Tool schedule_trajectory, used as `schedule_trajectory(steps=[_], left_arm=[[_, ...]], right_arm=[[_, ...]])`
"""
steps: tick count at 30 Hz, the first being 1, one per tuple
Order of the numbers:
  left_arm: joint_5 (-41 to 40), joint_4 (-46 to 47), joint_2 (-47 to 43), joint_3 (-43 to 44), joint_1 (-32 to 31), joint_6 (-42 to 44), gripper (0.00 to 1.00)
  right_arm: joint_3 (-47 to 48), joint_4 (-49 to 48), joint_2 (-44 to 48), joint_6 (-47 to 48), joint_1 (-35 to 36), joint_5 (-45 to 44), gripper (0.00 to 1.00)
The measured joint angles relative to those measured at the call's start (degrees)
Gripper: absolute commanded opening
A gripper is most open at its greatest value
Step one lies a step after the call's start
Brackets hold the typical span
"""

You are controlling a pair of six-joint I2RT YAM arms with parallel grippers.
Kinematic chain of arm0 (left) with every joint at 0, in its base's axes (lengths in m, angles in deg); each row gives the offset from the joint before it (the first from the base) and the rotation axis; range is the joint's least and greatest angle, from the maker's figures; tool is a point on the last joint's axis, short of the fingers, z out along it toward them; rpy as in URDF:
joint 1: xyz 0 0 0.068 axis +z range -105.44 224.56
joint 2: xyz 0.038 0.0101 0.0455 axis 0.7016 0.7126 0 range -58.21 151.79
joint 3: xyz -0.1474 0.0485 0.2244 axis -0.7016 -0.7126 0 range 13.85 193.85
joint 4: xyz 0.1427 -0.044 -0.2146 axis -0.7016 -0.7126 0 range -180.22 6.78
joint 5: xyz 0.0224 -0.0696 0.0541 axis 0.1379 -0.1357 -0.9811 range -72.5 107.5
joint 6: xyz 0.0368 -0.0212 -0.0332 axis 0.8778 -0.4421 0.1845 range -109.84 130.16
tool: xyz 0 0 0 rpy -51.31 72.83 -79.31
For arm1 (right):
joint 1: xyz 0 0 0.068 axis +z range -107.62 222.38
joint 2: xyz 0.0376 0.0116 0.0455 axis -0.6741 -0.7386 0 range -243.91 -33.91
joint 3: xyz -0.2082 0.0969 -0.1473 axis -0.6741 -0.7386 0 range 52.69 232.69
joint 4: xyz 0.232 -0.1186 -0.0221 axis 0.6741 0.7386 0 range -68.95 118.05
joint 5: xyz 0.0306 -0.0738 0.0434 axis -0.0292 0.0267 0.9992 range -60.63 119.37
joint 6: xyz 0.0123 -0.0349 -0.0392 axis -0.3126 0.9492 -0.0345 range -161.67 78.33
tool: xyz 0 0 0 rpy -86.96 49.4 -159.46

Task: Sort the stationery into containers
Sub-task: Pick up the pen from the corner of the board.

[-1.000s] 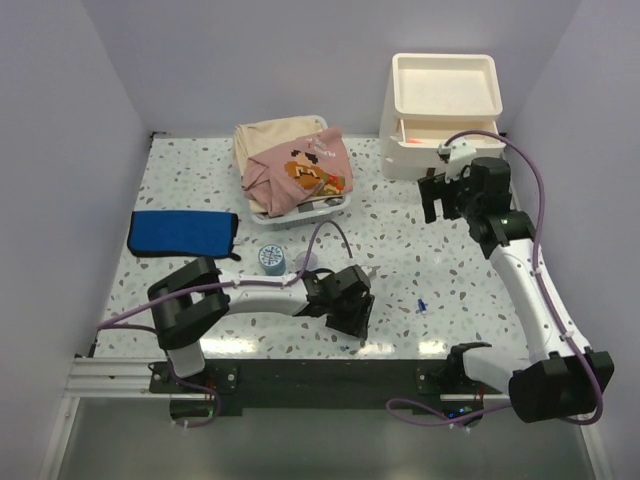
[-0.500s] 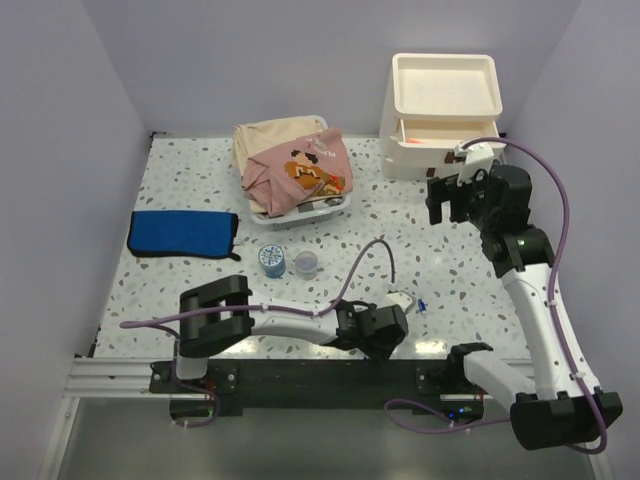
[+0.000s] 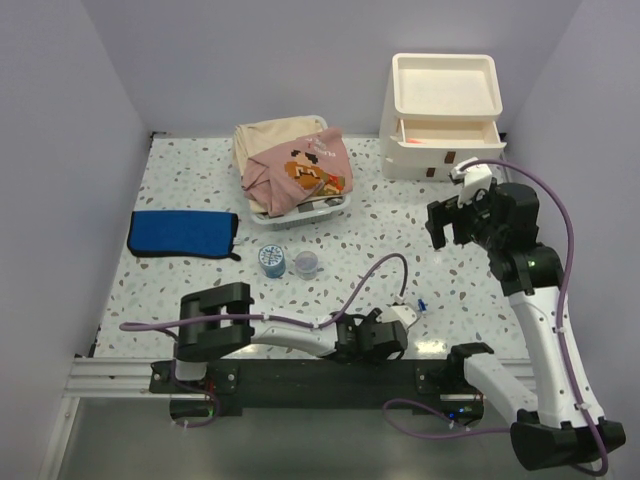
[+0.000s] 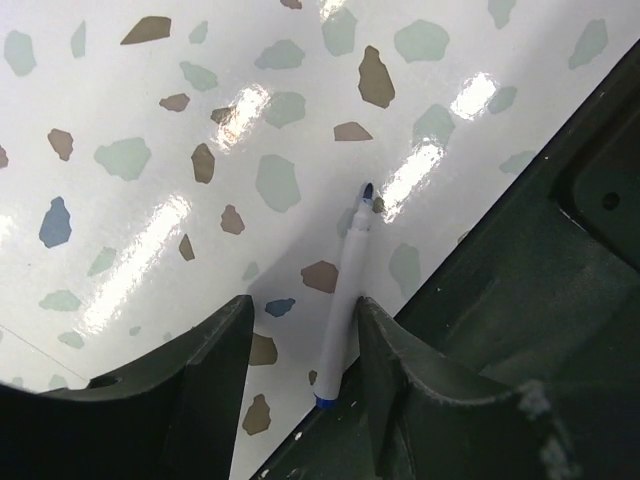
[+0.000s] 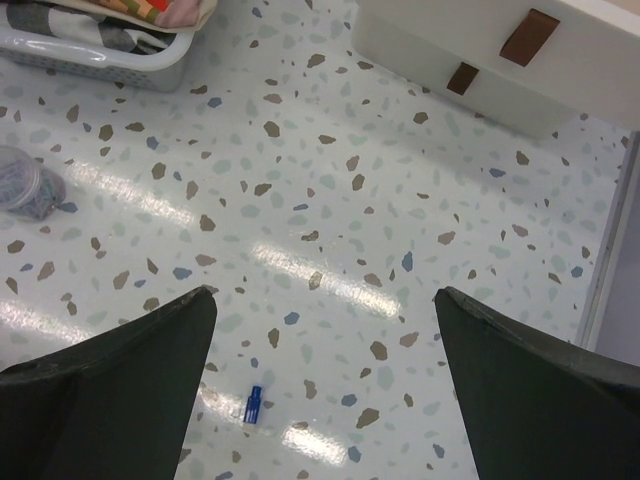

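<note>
My right gripper moves back next and lowers its open fingers around the small blue cap [image 3: 422, 305] [image 5: 253, 404], since that lies below it and nearer my base.
A white marker [image 4: 345, 290] with a dark tip and blue end lies on the speckled table beside the black front rail. My left gripper [image 4: 300, 350] is open and straddles it, and its right finger [image 4: 385, 350] touches the marker. A small blue cap [image 5: 253, 404] lies loose on the table and also shows in the top view [image 3: 423, 305]. My right gripper [image 5: 325, 330] is open and empty, above the table in front of the cream drawer unit [image 3: 445, 120], whose top drawer stands slightly open. A blue tape roll [image 3: 270, 258] and a tiny clear cup [image 3: 307, 264] stand mid-table.
A clear basket [image 3: 338, 205] of pink and beige clothes stands at the back centre. A blue cloth [image 3: 183, 233] lies at the left. The black rail [image 4: 520, 300] runs along the table's near edge, right beside the left gripper. The drawer unit's brown handles [image 5: 528, 37] show in the right wrist view.
My left arm has swung right along the near edge and lowered its open fingers around the white marker. My right gripper has drawn back from the drawer unit toward the near side.
</note>
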Motion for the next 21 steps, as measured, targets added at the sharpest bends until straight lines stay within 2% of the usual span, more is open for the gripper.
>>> schedule_trajectory(steps=[1, 6, 13, 18, 21], left_arm=[[-0.66, 0.24, 0.22, -0.02, -0.33, 0.46, 0.43], [-1.46, 3.91, 0.55, -1.57, -1.09, 1.70, 0.31], [0.55, 12.61, -0.90, -7.13, -1.84, 1.86, 0.00], [1.44, 17.86, -2.08, -10.23, -2.10, 4.72, 0.00], [3.23, 19.71, -3.23, -11.19, -1.86, 9.81, 0.00]], right_arm=[[0.00, 0.00, 0.17, -0.24, 0.00, -0.02, 0.96], [0.00, 0.28, 2.03, -0.42, 0.00, -0.52, 0.96], [0.00, 2.21, 4.35, -0.39, 0.00, -1.95, 0.95], [0.00, 3.21, 4.42, -0.20, 0.00, -3.10, 0.95], [0.42, 3.65, 4.02, 1.31, 0.00, -4.24, 0.96]])
